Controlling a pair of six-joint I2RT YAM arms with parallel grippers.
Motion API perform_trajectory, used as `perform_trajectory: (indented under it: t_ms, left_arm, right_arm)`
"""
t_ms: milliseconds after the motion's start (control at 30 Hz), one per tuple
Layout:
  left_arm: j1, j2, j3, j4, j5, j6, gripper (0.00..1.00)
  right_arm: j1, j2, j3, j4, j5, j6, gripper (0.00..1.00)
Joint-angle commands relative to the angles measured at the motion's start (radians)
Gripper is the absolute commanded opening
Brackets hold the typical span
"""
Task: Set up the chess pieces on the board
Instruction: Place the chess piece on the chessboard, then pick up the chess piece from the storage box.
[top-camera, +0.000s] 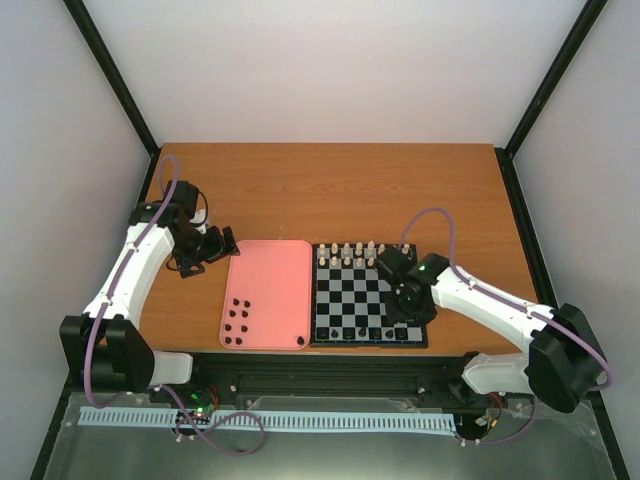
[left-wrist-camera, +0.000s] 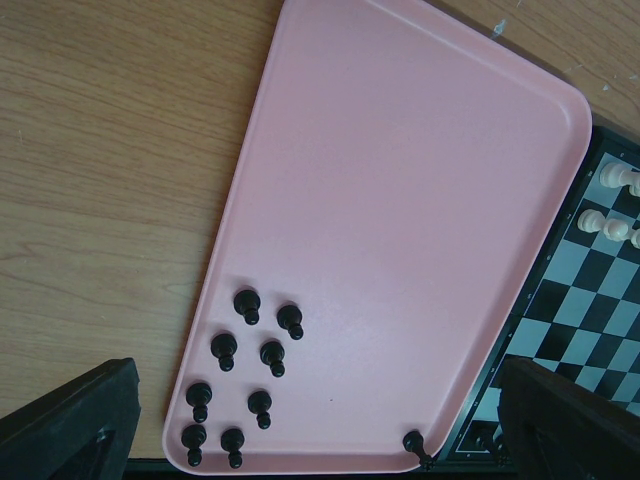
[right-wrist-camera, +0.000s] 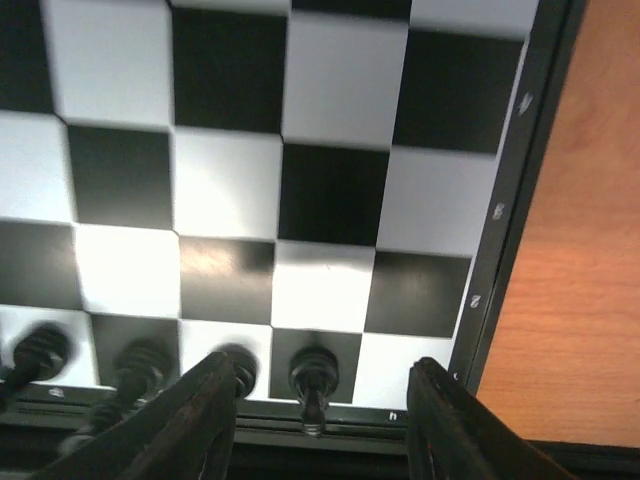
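Note:
The lone black piece in the tray's near board-side corner is still unplaced, so my right gripper goes to the left in the top view onto it next.
The board (top-camera: 352, 292) lies right of centre, and a few black chess pieces (top-camera: 367, 329) stand along its near row. My right gripper (top-camera: 404, 303) hovers low over the near right corner. In the right wrist view it (right-wrist-camera: 322, 405) is open, with a black piece (right-wrist-camera: 314, 377) standing free on a dark square between the fingers (right-wrist-camera: 446, 425). Another piece (right-wrist-camera: 237, 366) stands just left of it, by the left finger. Several black pieces (left-wrist-camera: 238, 372) stand in the pink tray's near left corner, and one more (left-wrist-camera: 415, 445) is at its near right corner. My left gripper (top-camera: 214, 246) is open above the tray's far left edge.
The pink tray (top-camera: 275, 280) lies directly left of the board, touching it. Cream-white pieces (top-camera: 350, 254) fill the board's far rows. Black frame posts rise at the table's back corners. Bare wooden table (top-camera: 330, 190) stretches behind the tray and the board.

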Motion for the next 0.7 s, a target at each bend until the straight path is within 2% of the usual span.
perform_trajectory:
  t_ms: [0,200,467,667]
  left_arm:
    - [0.004,-0.009,0.004,0.003,0.004,0.026,1.0]
    - [0.004,-0.012,0.007,0.001,0.006,0.027,1.0]
    - [0.005,-0.015,0.005,-0.001,-0.006,0.027,1.0]
    - [0.004,-0.019,0.003,0.0,-0.007,0.024,1.0]
  right_arm:
    - [-0.008,-0.006,0.12,-0.036,0.107,0.006,0.49]
    - [0.024,0.126,0.288,0.05,0.065,-0.056,0.45]
    - [0.33,0.438,0.579,0.105,-0.012,-0.064,0.47]
    - [0.434,0.56,0.639,0.156,-0.108,-0.061,0.45]
